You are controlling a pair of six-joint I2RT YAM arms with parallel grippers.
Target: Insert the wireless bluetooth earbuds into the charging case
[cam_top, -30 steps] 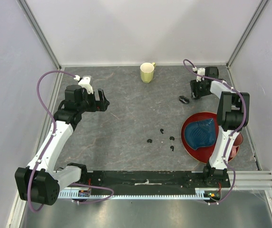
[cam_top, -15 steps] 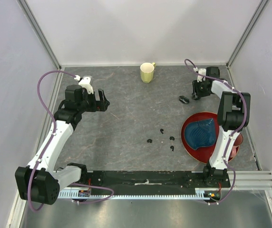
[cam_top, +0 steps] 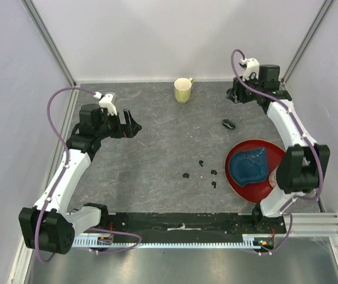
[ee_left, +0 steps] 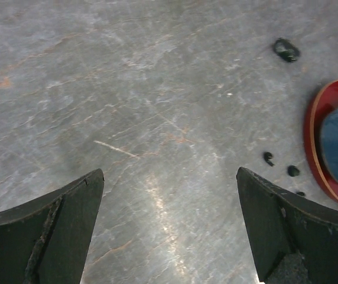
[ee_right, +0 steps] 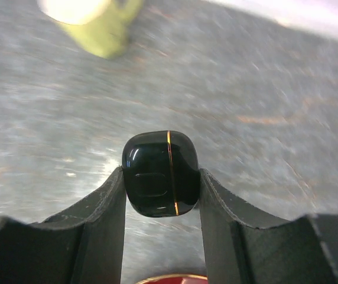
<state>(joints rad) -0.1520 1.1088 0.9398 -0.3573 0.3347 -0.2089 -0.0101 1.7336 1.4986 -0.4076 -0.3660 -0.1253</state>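
My left gripper moves across to the right in the top view next, onto the end of the charging case my right gripper leaves bare [cam_top: 230,94].
My right gripper [cam_top: 234,94] is raised near the back right corner. In the right wrist view it [ee_right: 161,175] is shut on the charging case [ee_right: 160,160], a glossy black pod with a thin gold seam, held off the table. Four tiny black earbuds [cam_top: 201,163] [cam_top: 186,176] [cam_top: 214,173] [cam_top: 214,184] lie loose at mid-table, left of the red plate. Some show in the left wrist view [ee_left: 267,157]. My left gripper [cam_top: 129,125] is open and empty over the left side, far from them; its jaws [ee_left: 169,171] stand wide apart.
A yellow-green mug [cam_top: 182,90] stands at the back centre and shows blurred in the right wrist view [ee_right: 92,21]. A red plate [cam_top: 237,177] holding a blue thing [cam_top: 249,165] sits front right. A small black oval object [cam_top: 228,123] lies behind the plate.
My right arm has swung back and up, carrying its gripper from beside the black oval object toward the back wall. The left arm has barely moved. The earbuds lie as before.
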